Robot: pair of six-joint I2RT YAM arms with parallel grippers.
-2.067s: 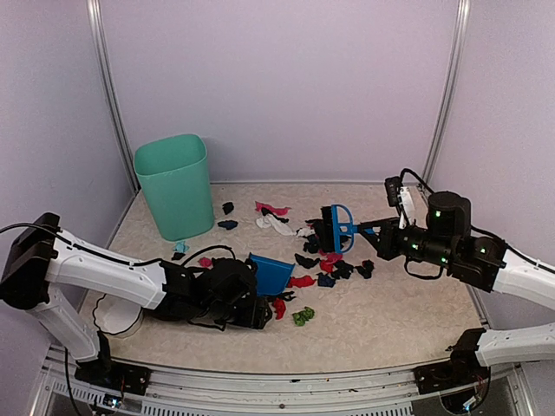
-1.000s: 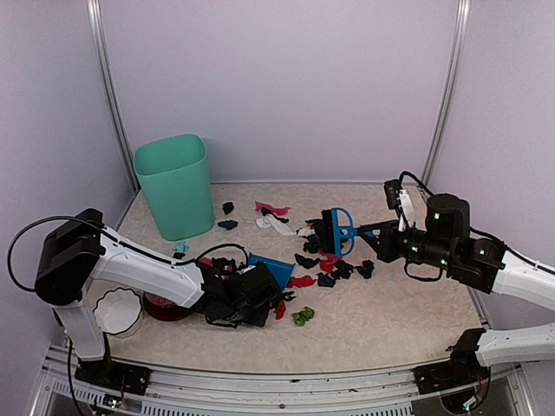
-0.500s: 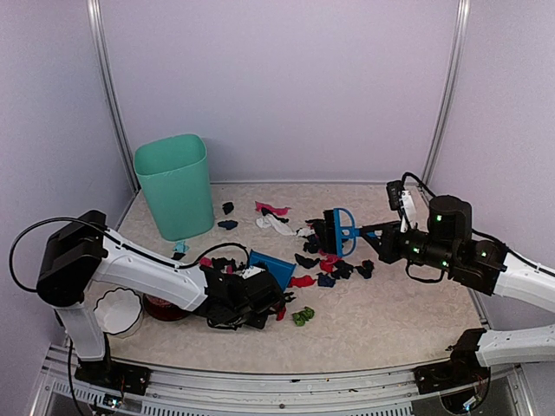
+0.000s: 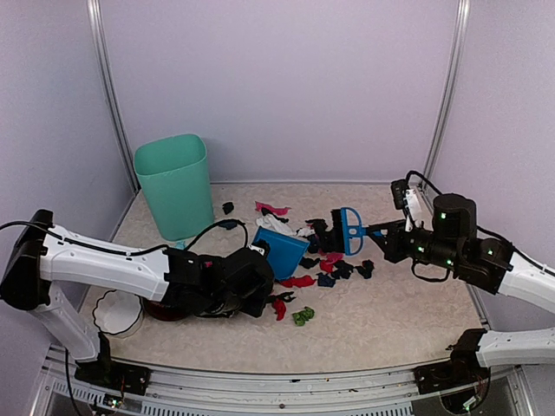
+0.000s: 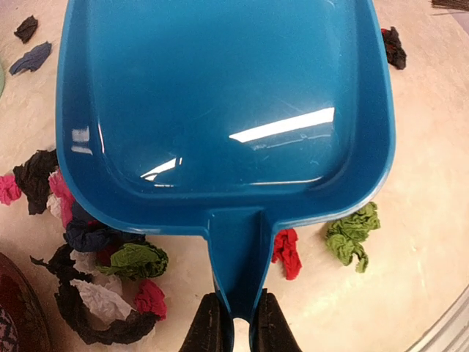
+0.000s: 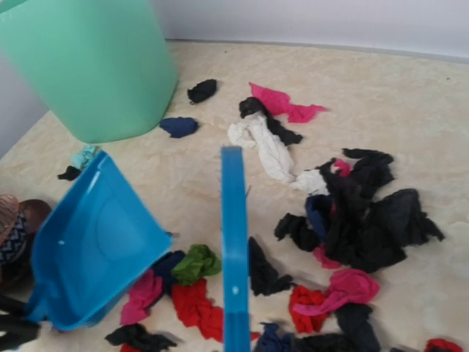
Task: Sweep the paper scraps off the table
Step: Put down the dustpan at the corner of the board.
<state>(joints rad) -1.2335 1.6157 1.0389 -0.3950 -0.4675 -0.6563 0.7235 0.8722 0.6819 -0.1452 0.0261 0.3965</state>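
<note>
Next, my left gripper swings right in the top view, lowers the dustpan (image 5: 220, 110) and releases it, since bare table past the green scrap lies below that way.
My left gripper (image 5: 236, 334) is shut on the handle of the blue dustpan (image 5: 220, 110), which hangs tilted above the table (image 4: 390, 321) in the top view, pan (image 4: 282, 251) facing the pile. Paper scraps (image 4: 329, 264), mostly black with pink and red, lie between the two arms; a green one (image 5: 353, 231) and a red one (image 5: 286, 253) lie under the pan. My right gripper (image 4: 381, 232) is shut on the blue brush (image 4: 349, 230), held over the scraps (image 6: 366, 213). In the right wrist view only the brush's handle (image 6: 234, 249) shows, not the fingers.
A tall mint-green bin (image 4: 176, 185) stands at the back left, with a few scraps beside it. A white bowl (image 4: 117, 312) and a dark red dish (image 4: 160, 308) sit near the left arm's base. Walls enclose the table on three sides.
The left gripper closed on the dustpan's handle, then lifted it and carried it a little away and to the right. The right arm with the brush shifted slightly right.
</note>
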